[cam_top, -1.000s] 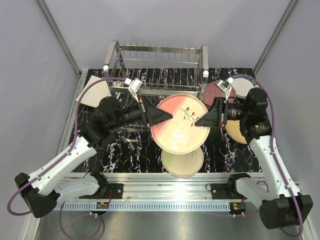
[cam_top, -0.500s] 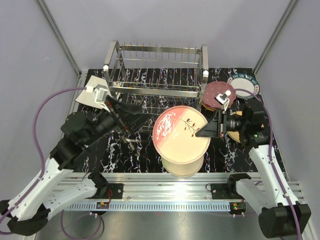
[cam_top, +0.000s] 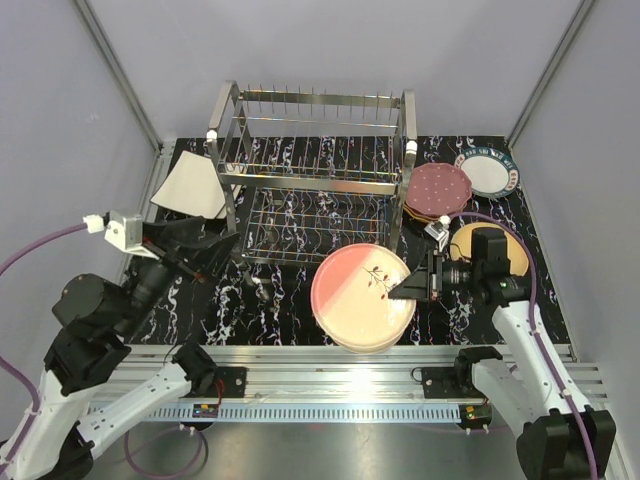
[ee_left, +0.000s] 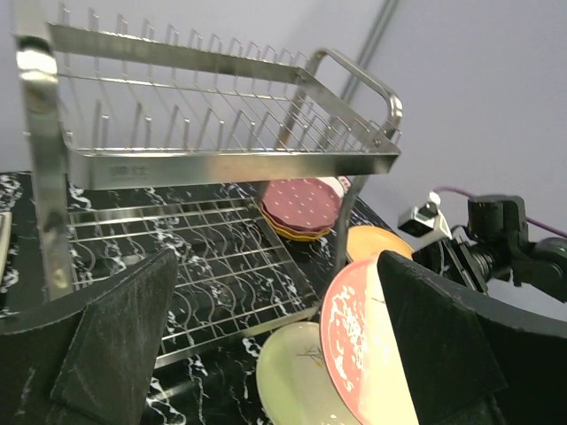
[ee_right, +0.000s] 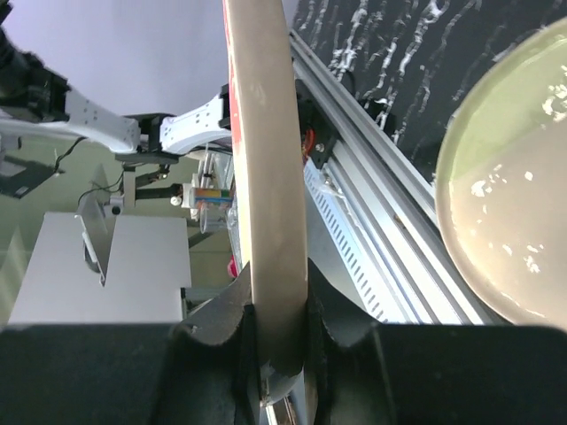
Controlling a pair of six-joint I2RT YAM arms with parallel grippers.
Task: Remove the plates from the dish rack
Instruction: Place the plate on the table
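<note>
My right gripper lowers straight toward the cream plate's upper side (ee_right: 521,205) next and releases the pink-and-cream plate's rim, as the cream plate lies open below the tilted pink-and-cream plate.
The silver wire dish rack (cam_top: 312,150) (ee_left: 221,150) stands at the back with no plates in it. My right gripper (cam_top: 410,288) (ee_right: 275,345) is shut on the right rim of a pink-and-cream plate (cam_top: 363,295) (ee_left: 354,332) (ee_right: 264,159). It holds the plate tilted just over a cream plate (cam_top: 368,342) (ee_left: 292,372) (ee_right: 514,204) that lies near the front edge. My left gripper (cam_top: 195,255) (ee_left: 279,328) hangs open and empty to the left, apart from both plates.
A squarish white plate (cam_top: 190,187) lies left of the rack. Right of it sit a maroon dotted plate (cam_top: 437,188) (ee_left: 301,202) on a stack, a teal-rimmed plate (cam_top: 490,172) and an orange plate (cam_top: 480,245) (ee_left: 376,241).
My left gripper opened, let go of the pink-and-cream plate and drew back to the left. My right gripper carried the plate nearer and lower, over the cream plate.
</note>
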